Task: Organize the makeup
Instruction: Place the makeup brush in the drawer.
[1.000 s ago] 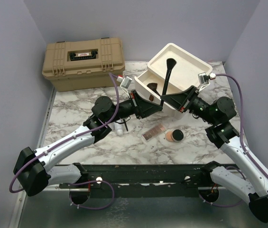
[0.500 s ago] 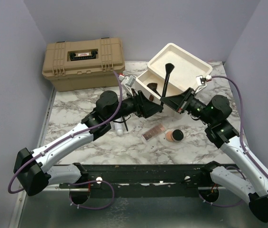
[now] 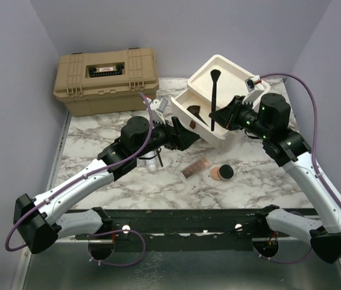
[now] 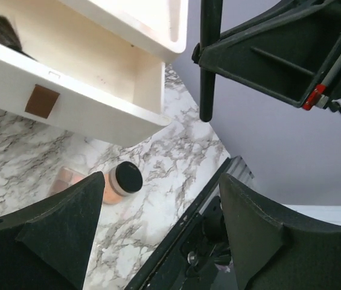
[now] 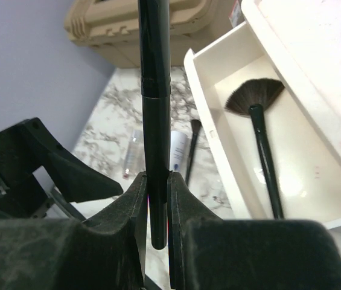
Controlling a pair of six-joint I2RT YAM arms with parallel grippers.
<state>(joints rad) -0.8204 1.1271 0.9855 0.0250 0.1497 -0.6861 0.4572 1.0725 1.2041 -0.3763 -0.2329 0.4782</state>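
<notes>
The open drawer [image 5: 218,115] has a bare bottom beside the fan brush, so I need to lower my right gripper into it, turn the held brush along the drawer, and let go.
My right gripper [image 3: 215,116] [image 5: 157,178] is shut on the lower handle of a black-handled brush [image 3: 213,90] [image 5: 155,90], holding it upright in front of the cream drawer unit [image 3: 233,75]. The same handle [image 4: 210,60] is held in the right gripper's fingers in the left wrist view. My left gripper [image 3: 189,135] [image 4: 161,181] stands open and empty just left of it. A fan brush [image 3: 194,110] [image 5: 258,112] lies in the open drawer [image 5: 218,115]. On the table lie a pink palette [image 3: 195,168], a small peach jar with a black lid, a whitish bottle [image 5: 178,151], a slim tube [image 5: 131,154] and another brush [image 5: 191,148].
A tan toolbox [image 3: 105,72] stands at the back left of the marble table [image 3: 98,139]. The drawer unit's open drawer [image 4: 98,115] juts toward the left arm. Purple walls close in the sides, and a black rail [image 3: 182,220] runs along the near edge.
The left gripper has opened and let go of the brush handle, then drawn back a little. The right arm has swung the brush up and back toward the drawer unit.
</notes>
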